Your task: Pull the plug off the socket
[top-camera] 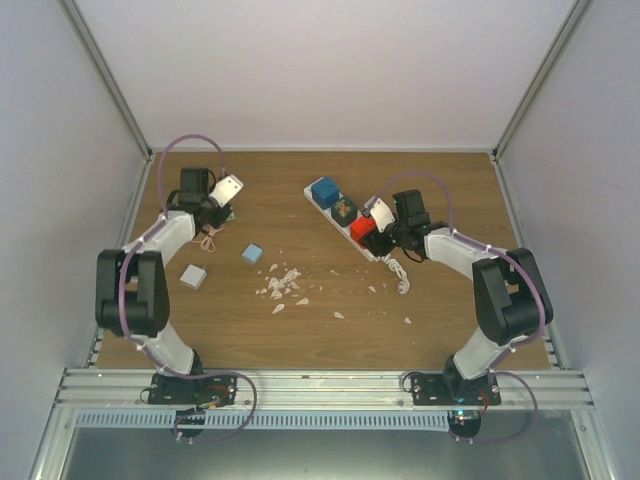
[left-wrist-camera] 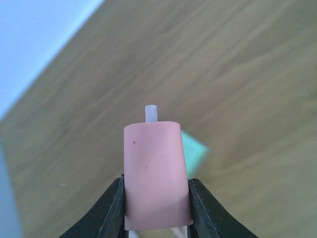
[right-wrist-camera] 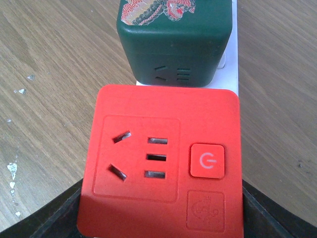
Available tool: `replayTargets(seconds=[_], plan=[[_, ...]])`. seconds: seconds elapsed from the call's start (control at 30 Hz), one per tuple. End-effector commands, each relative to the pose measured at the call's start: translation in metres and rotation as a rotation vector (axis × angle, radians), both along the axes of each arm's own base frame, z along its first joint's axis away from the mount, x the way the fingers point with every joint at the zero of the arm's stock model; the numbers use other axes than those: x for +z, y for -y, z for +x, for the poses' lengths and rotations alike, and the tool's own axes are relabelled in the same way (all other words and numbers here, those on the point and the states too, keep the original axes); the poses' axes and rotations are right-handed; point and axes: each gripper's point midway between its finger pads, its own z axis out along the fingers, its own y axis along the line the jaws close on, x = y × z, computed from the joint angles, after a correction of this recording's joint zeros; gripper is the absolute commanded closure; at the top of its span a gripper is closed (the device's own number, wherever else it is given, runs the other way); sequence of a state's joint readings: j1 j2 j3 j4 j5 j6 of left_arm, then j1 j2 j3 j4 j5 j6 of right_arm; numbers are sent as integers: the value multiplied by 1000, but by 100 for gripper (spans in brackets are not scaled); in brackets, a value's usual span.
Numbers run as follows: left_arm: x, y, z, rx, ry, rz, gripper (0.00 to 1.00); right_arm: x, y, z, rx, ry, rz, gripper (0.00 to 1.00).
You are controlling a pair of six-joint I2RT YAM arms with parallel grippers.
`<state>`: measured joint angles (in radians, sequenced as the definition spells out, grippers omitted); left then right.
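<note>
The left gripper comes down to the left in the wrist view, clear of the teal block, and releases next, since bare wood lies below it on that side.
The socket is a long white power strip (top-camera: 313, 197) at the table's middle right, with its white cord (top-camera: 398, 272) bunched at the near end. A blue cube plug (top-camera: 324, 192), a dark green cube plug (top-camera: 345, 209) and a red cube plug (top-camera: 361, 230) sit on it. My right gripper (top-camera: 376, 236) is shut on the red plug (right-wrist-camera: 163, 153), one jaw on each side; the green plug (right-wrist-camera: 174, 39) and the strip (right-wrist-camera: 235, 59) lie beyond. My left gripper (top-camera: 222, 195) at the far left holds a pink plug (left-wrist-camera: 154, 168) above the table, a white prong on top.
A light blue cube (top-camera: 251, 254) and a pale grey cube (top-camera: 193, 276) lie left of centre. White scraps (top-camera: 282, 283) are scattered mid-table. A teal block (left-wrist-camera: 194, 151) shows blurred beneath the pink plug. White walls enclose the table on three sides.
</note>
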<state>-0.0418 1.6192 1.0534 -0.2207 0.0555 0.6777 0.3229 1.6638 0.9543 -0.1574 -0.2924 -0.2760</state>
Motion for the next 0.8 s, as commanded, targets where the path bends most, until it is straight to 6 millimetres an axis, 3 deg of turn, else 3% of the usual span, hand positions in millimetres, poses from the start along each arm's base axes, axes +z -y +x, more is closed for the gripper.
replayTargets(seconds=[0.0, 0.07, 0.3, 0.57, 0.77], plan=[[13, -41, 52, 49, 101, 193, 100, -7, 1, -7, 33, -34, -9, 84], [10, -63, 66, 83, 104, 245, 99, -7, 0, -9, 44, -35, -7, 83], [-19, -84, 94, 134, 90, 347, 98, -11, -4, -18, 100, -59, 2, 82], [-51, -91, 93, 130, 71, 411, 89, -10, -16, -35, 200, -100, 43, 83], [-58, -85, 82, 95, 41, 399, 66, -12, -21, -53, 260, -135, 51, 83]])
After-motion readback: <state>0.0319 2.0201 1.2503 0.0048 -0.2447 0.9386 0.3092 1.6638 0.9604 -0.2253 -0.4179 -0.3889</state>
